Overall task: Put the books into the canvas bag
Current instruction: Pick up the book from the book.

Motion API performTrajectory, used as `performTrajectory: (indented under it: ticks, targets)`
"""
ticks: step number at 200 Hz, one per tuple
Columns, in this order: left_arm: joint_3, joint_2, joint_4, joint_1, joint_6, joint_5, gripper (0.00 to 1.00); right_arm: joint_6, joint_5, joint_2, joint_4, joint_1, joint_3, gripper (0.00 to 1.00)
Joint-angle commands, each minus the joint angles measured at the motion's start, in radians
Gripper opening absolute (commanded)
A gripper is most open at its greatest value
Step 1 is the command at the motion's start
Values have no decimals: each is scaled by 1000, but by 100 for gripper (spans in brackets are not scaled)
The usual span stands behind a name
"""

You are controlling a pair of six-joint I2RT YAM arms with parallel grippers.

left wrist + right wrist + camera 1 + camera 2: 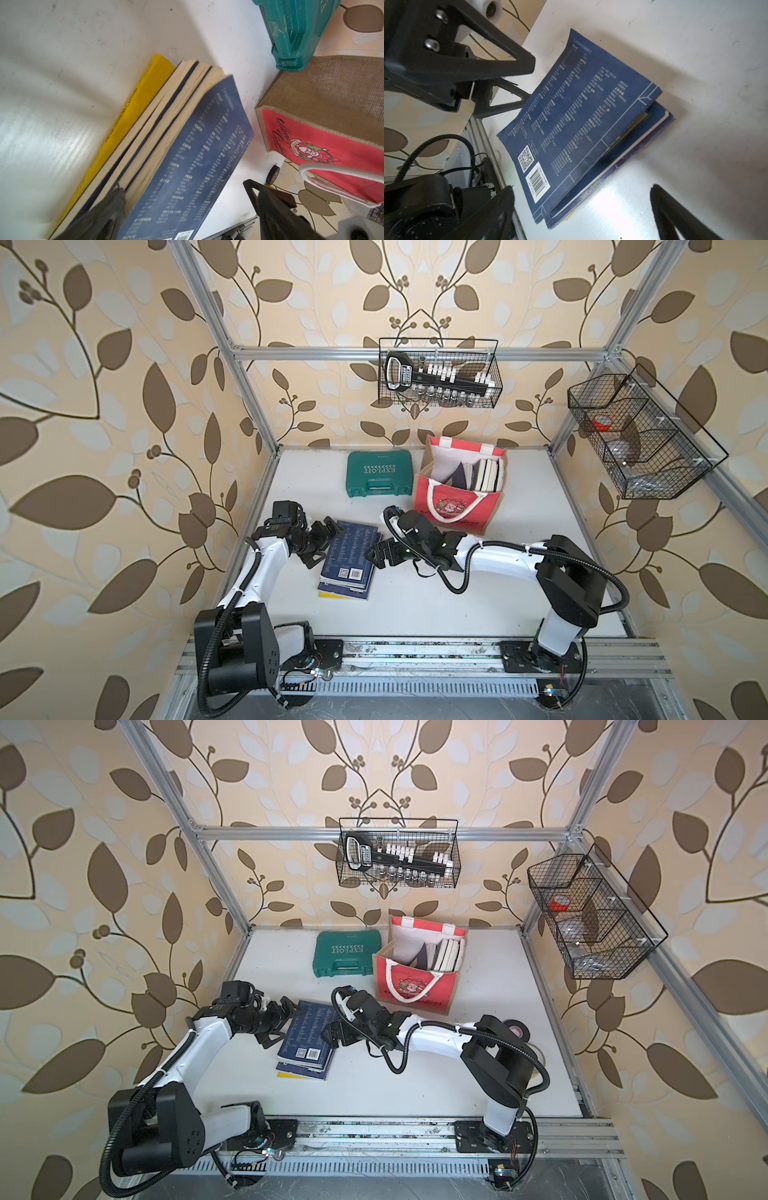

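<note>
The navy book's far spine corner lies outward and a gap shows beneath it, so the right gripper needs to move outward along the spine next and close there.
A stack of books lies flat on the white table in both top views; the top one is navy with a barcode and a yellow one is at the bottom. My left gripper is open at the stack's left edge, one fingertip against the page edges. My right gripper is open at the stack's right edge, holding nothing. The canvas bag stands upright behind the right gripper, with several books standing inside it.
A green tool case lies left of the bag. Black wire baskets hang on the back wall and the right frame. A black tape roll sits behind the right arm. Metal rails run along the table's front edge.
</note>
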Motion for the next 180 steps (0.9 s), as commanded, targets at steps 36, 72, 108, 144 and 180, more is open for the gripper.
performTrajectory:
  ticks: [36, 72, 108, 144, 180]
  targets:
    - [-38, 23, 70, 7, -25, 122, 99, 24, -172, 68, 100, -83, -9, 99]
    - [-42, 23, 71, -3, -20, 126, 99, 16, -236, 150, 113, -128, 55, 99]
    - [-37, 38, 59, -14, -14, 116, 99, 23, -309, 225, 146, -171, 118, 98]
    - [-32, 31, 44, -46, -11, 57, 99, 31, -392, 284, 195, -197, 173, 92]
    - [-29, 37, 33, -74, -11, 31, 99, 38, -421, 329, 195, -203, 223, 83]
